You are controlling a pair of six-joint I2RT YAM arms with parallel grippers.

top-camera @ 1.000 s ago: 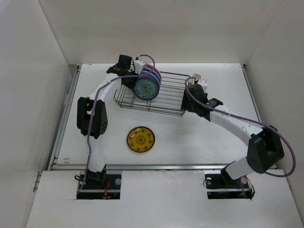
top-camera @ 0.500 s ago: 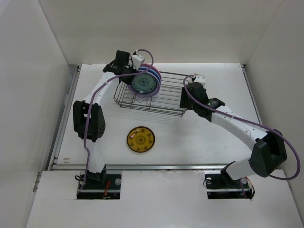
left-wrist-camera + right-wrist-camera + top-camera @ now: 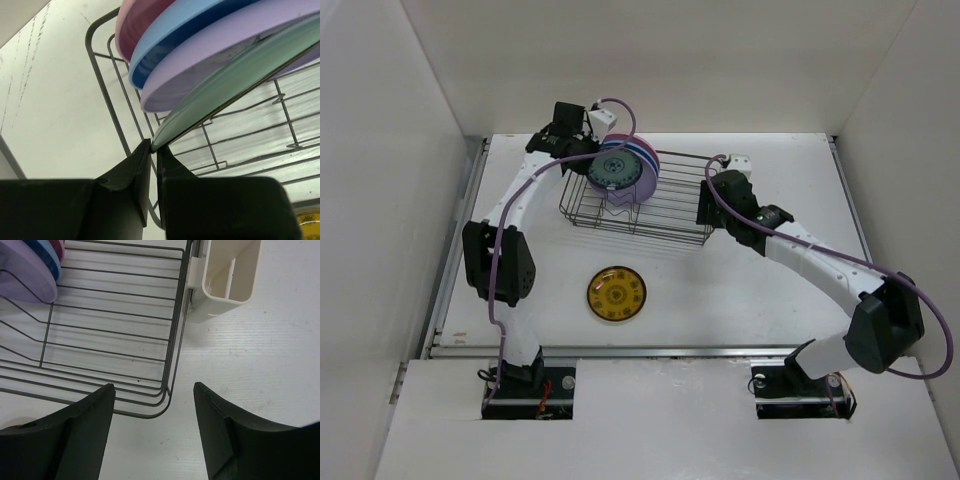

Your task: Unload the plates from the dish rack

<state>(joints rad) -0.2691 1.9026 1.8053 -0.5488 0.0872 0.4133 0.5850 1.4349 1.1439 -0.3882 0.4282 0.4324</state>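
I will next swing my left gripper back over the yellow patterned plate (image 3: 616, 294), lower the teal plate (image 3: 621, 168) and let go, because the yellow plate is below it and back, flat and uncovered.
The small teal plate (image 3: 621, 168) with a dark rim is held lifted above the left end of the dish rack (image 3: 665, 215). My left gripper (image 3: 596, 150) is shut on its rim; in the left wrist view the fingers (image 3: 154, 146) pinch the teal plate's (image 3: 225, 95) edge. Behind it stand the lavender plate (image 3: 215, 65), the blue plate (image 3: 170, 45) and the pink plate (image 3: 140, 20). The yellow patterned plate (image 3: 616, 294) lies flat on the table in front of the rack. My right gripper (image 3: 153, 387) is open and empty over the rack's (image 3: 170, 390) right near corner.
The cream utensil cup (image 3: 227, 270) hangs on the rack's right end, just beyond my right gripper. The rack's zigzag dividers (image 3: 45, 335) run along its floor. White walls enclose the table on three sides.
My left gripper has pulled back toward the far left, and the teal plate has risen with it. My right gripper has shifted slightly left along the rack's right end.
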